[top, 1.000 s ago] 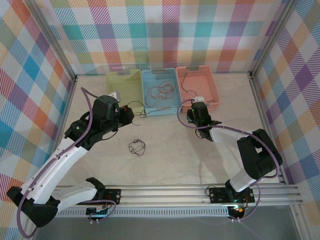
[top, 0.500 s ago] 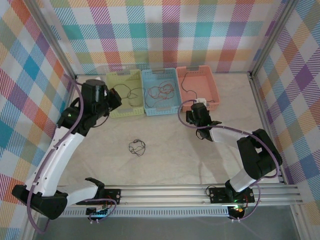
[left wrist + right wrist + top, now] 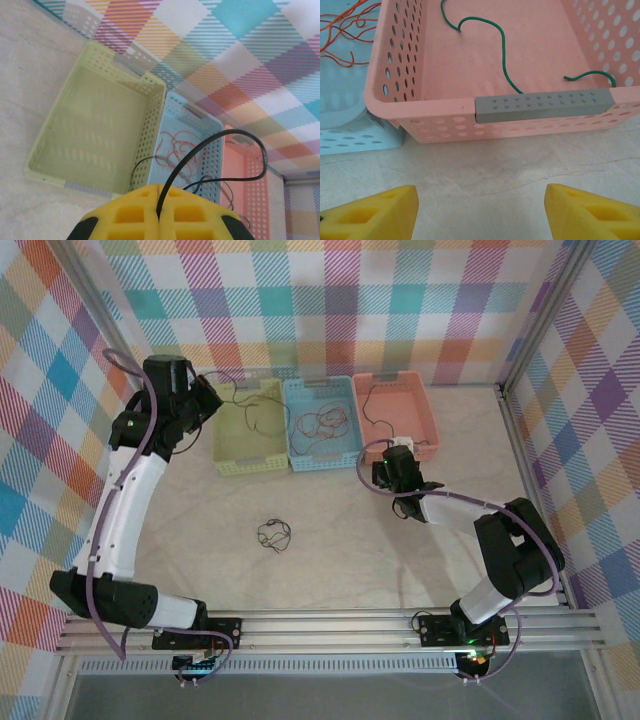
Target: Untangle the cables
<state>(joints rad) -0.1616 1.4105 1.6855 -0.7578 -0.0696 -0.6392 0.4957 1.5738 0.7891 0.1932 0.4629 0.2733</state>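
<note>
My left gripper will next lower toward the green basket's bottom below it and release the thin black cable (image 3: 250, 406) there, as the basket's bottom is clear of other cables.
My left gripper (image 3: 205, 390) hangs above the back left corner of the green basket (image 3: 228, 466), shut on a thin black cable (image 3: 250, 406). In the left wrist view that black cable (image 3: 200, 150) rises from between the closed yellow pads (image 3: 190, 215) and arcs over the baskets. Red cables (image 3: 322, 423) lie bunched in the blue basket (image 3: 315, 464). A green cable (image 3: 502, 50) lies in the pink basket (image 3: 420, 107). A small dark tangle of cables (image 3: 273, 534) rests on the table. My right gripper (image 3: 402, 452) stands open just in front of the pink basket, nothing between its fingers (image 3: 380, 210).
The three baskets stand side by side at the back of the table. Checked walls close in the back and both sides. A grey handle strip (image 3: 542, 105) runs along the pink basket's near rim. Bare tabletop (image 3: 330, 570) lies between the baskets and the arm bases.
My left arm has swung up and back to the left, carrying the black cable from in front of the baskets to over the green basket. The right arm stayed in place.
</note>
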